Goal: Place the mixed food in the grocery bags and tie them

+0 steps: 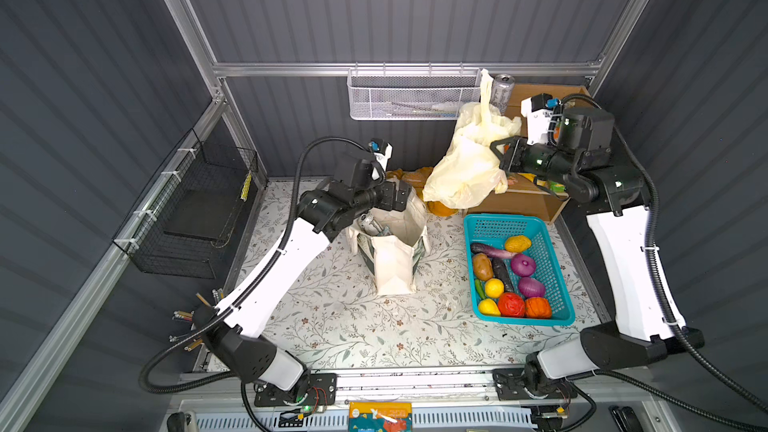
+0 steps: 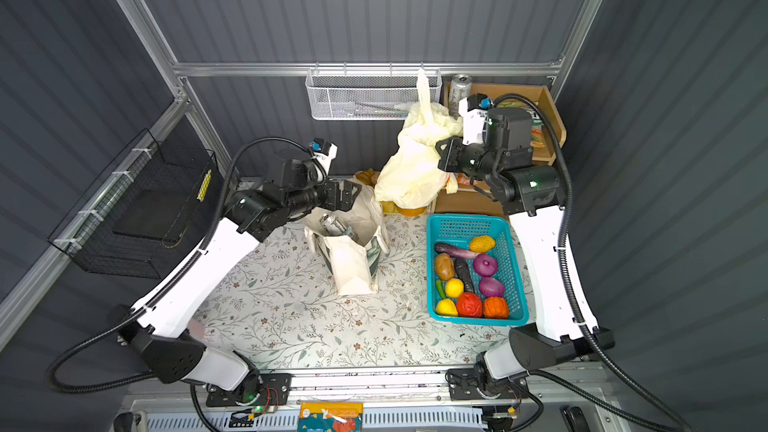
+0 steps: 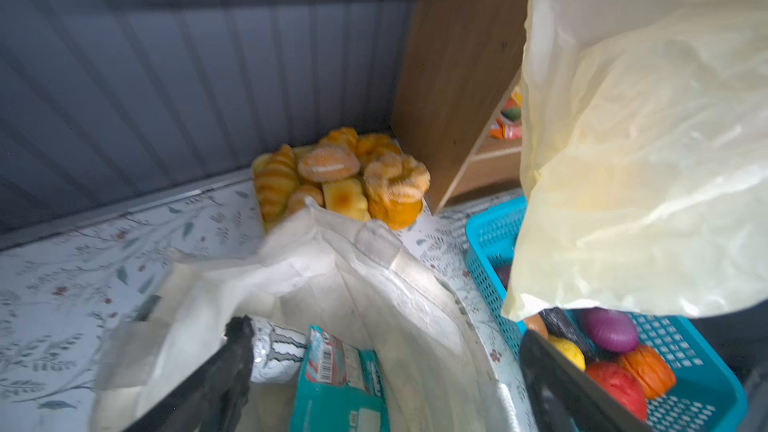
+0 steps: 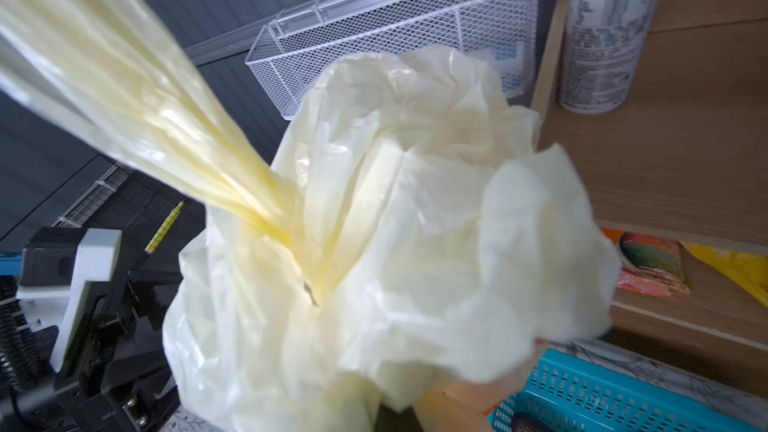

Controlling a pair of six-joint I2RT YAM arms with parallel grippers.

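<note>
The can and packet inside still have room above them, so my right gripper should next carry the pale-yellow plastic bag (image 1: 469, 164) across and down into the tote's opening (image 1: 404, 226) and let go of it there.
The cream canvas tote (image 1: 395, 251) (image 2: 353, 259) stands open mid-table. A silver-white can (image 3: 278, 351) and a teal packet (image 3: 336, 384) lie inside it. My left gripper (image 1: 401, 195) (image 3: 386, 367) hovers open over the tote's mouth with nothing between its fingers. The pale-yellow plastic bag (image 1: 469, 164) (image 4: 415, 222) hangs bunched off the table at the back right. My right gripper (image 1: 498, 151) is shut on the bag, and the plastic hides its fingers in the right wrist view. Bread pieces (image 3: 340, 176) sit behind the tote. Toy produce, lemons (image 1: 493, 288) among it, fills the turquoise basket (image 1: 505, 218).
A wooden shelf (image 1: 523, 201) at the back right carries another can (image 1: 503, 91) and snack packets. A white mesh basket (image 1: 411, 93) hangs on the back wall. A black wire basket (image 1: 195, 209) hangs on the left wall.
</note>
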